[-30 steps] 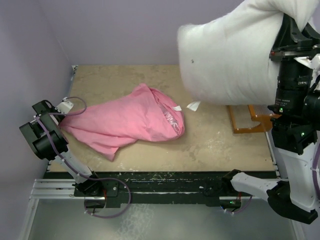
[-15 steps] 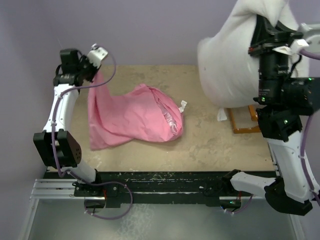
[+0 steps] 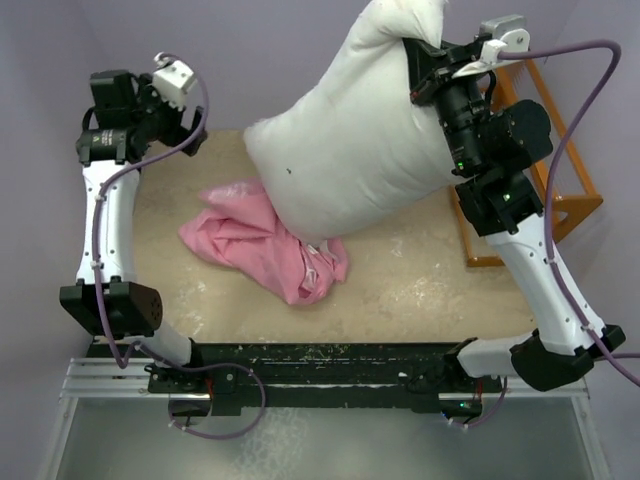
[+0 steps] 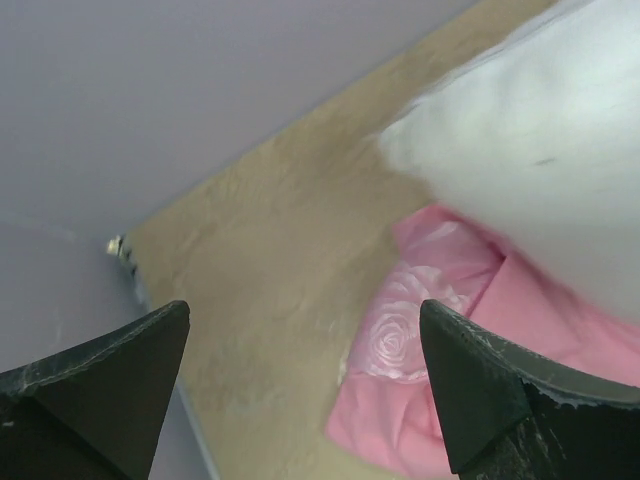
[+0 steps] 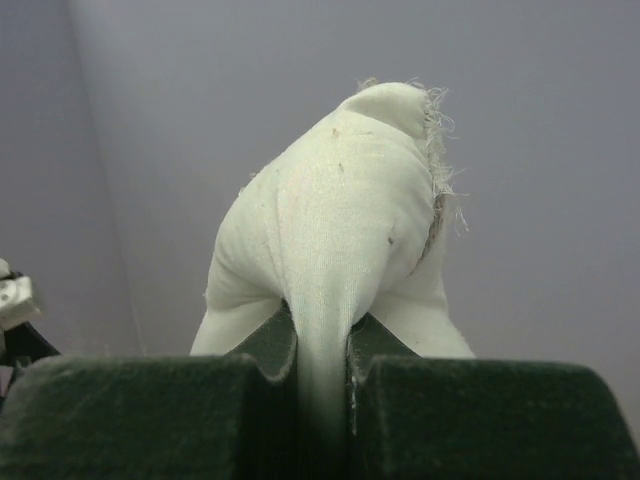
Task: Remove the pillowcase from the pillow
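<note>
My right gripper raises the pillow's corner a little next, then lowers the corner toward the tan table (image 3: 412,268).
The white pillow (image 3: 350,150) hangs in the air over the table, free of its cover. My right gripper (image 3: 425,65) is shut on its top corner. In the right wrist view the pinched corner of the pillow (image 5: 340,220) bulges above the shut right gripper (image 5: 322,380). The pink pillowcase (image 3: 255,245) lies crumpled on the table, partly under the pillow's lower end. My left gripper (image 3: 190,135) is raised at the back left, open and empty. In the left wrist view the left gripper (image 4: 305,390) looks down on the rose-print pillowcase (image 4: 420,350) and the pillow (image 4: 540,150).
An orange frame (image 3: 565,140) stands at the table's right edge behind the right arm. The tan table (image 3: 420,290) is closed in by purple walls at the back and left. The table's back left corner (image 4: 120,245) shows in the left wrist view.
My left gripper opened and let go of the pillowcase, which dropped into a crumpled heap. The right arm swung the pillow left, over the middle of the table.
</note>
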You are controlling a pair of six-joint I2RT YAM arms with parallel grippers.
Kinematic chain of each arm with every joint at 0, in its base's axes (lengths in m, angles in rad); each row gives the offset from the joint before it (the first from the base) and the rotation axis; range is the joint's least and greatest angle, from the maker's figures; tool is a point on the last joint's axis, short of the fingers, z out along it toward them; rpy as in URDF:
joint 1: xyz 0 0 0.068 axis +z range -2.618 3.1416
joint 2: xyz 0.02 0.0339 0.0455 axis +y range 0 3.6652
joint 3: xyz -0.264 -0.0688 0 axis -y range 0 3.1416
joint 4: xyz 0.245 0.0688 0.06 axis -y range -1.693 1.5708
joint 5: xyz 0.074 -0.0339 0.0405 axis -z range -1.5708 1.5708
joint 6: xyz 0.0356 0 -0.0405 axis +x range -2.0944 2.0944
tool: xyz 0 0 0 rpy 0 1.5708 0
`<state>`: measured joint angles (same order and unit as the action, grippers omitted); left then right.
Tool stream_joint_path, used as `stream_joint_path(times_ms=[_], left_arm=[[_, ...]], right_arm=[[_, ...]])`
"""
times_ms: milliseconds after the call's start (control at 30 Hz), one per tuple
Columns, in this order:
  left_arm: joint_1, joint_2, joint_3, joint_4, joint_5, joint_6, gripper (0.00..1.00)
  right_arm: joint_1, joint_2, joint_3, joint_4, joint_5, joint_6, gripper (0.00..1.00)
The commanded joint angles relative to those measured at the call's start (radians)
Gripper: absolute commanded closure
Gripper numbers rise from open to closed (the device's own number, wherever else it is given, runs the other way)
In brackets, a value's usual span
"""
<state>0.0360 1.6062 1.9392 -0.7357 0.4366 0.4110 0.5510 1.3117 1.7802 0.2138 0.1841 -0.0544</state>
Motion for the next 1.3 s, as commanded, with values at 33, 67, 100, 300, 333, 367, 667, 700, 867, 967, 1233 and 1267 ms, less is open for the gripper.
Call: stream_joint_path(times_ms=[33,67,100,300,333,367,667,700,867,967,1233,1267], left_arm=[[0.247,-0.073,-0.176,0.003,0.012,0.070,0.01],[0.282,-0.088,-0.213,0.016,0.027,0.087,0.01],[0.318,-0.104,-0.252,0.025,0.042,0.104,0.01],[0.478,-0.136,-0.405,0.053,0.119,0.163,0.01],[0.501,-0.131,-0.412,0.049,0.136,0.163,0.01],[0.522,-0.126,-0.415,0.043,0.153,0.159,0.01],[0.574,-0.151,-0.470,0.044,0.257,0.094,0.01],[0.573,-0.161,-0.489,0.055,0.261,0.086,0.01],[0.573,-0.196,-0.564,0.089,0.289,0.063,0.01],[0.573,-0.221,-0.626,0.115,0.298,0.061,0.01],[0.562,-0.276,-0.788,0.203,0.345,0.036,0.01],[0.560,-0.279,-0.801,0.201,0.360,0.039,0.01]], right_arm=[[-0.002,-0.001,0.160,0.274,-0.111,0.201,1.00],[0.003,0.016,0.185,0.271,-0.128,0.229,1.00],[0.009,0.028,0.205,0.271,-0.134,0.248,1.00],[0.017,0.044,0.279,0.347,-0.084,0.377,1.00],[0.017,0.052,0.299,0.348,-0.080,0.397,1.00],[0.018,0.059,0.317,0.344,-0.073,0.416,1.00],[0.015,0.004,0.184,0.275,0.131,0.590,1.00],[0.014,-0.008,0.148,0.247,0.178,0.598,1.00],[-0.033,-0.091,-0.141,0.140,0.261,0.696,1.00],[-0.101,-0.158,-0.406,0.128,0.229,0.793,1.00],[-0.152,-0.203,-0.827,0.023,0.176,0.652,0.04],[-0.152,-0.203,-0.833,-0.015,0.174,0.644,0.01]])
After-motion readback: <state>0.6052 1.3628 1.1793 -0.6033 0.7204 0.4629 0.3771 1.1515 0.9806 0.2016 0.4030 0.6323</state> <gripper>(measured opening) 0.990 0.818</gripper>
